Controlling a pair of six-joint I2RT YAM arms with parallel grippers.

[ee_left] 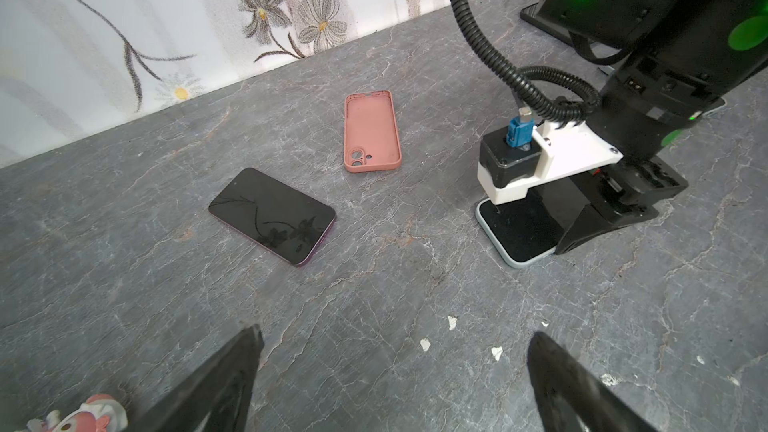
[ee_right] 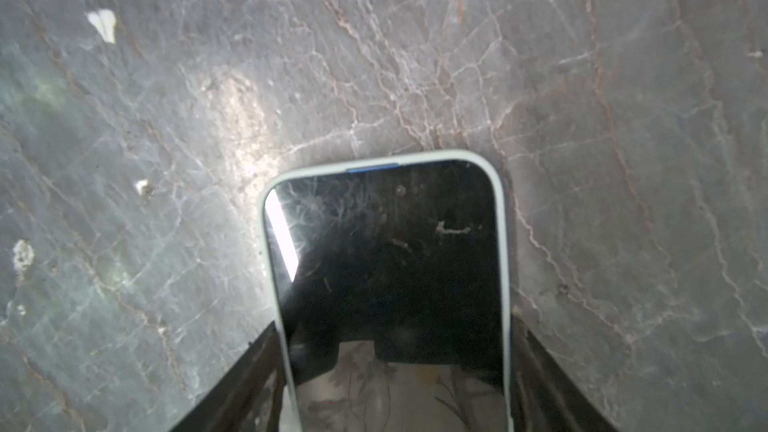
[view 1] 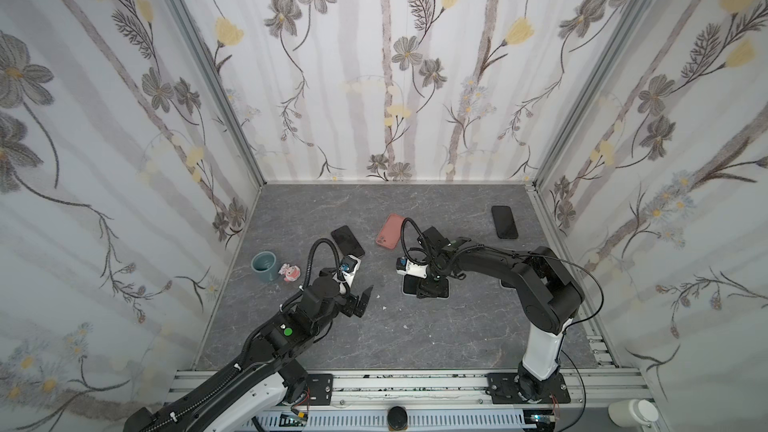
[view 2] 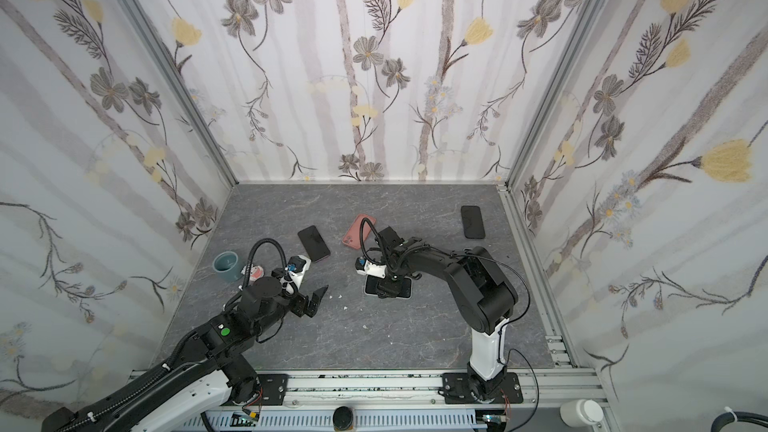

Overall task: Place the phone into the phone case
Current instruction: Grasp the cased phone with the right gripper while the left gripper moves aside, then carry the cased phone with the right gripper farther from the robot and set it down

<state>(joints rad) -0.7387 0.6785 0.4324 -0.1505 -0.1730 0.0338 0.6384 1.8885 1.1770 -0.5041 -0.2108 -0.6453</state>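
I should next carry the cased phone outward, turning my right gripper, and release it on the bare tabletop outward beside the pink case.
A black-screened phone [ee_right: 386, 251] lies flat on the table inside a pale green case [ee_right: 503, 243], and a thin blue rim shows at its far end. Both top views show it at mid table [view 1: 409, 284] [view 2: 372, 284]. My right gripper [ee_right: 392, 322] [view 1: 430, 288] is down over it, with one finger against each long edge. An empty pink phone case [view 1: 389, 231] [ee_left: 372, 132] lies open side up behind it. My left gripper [ee_left: 395, 334] [view 1: 365, 299] hovers open over bare table to the left, holding nothing.
A purple-edged phone [view 1: 348, 241] [ee_left: 272, 216] lies left of the pink case. Another black phone [view 1: 504, 222] lies far right near the wall. A blue-grey cup [view 1: 264, 266] and a pink figurine [view 1: 289, 273] stand at the left edge. Small white flecks dot the table.
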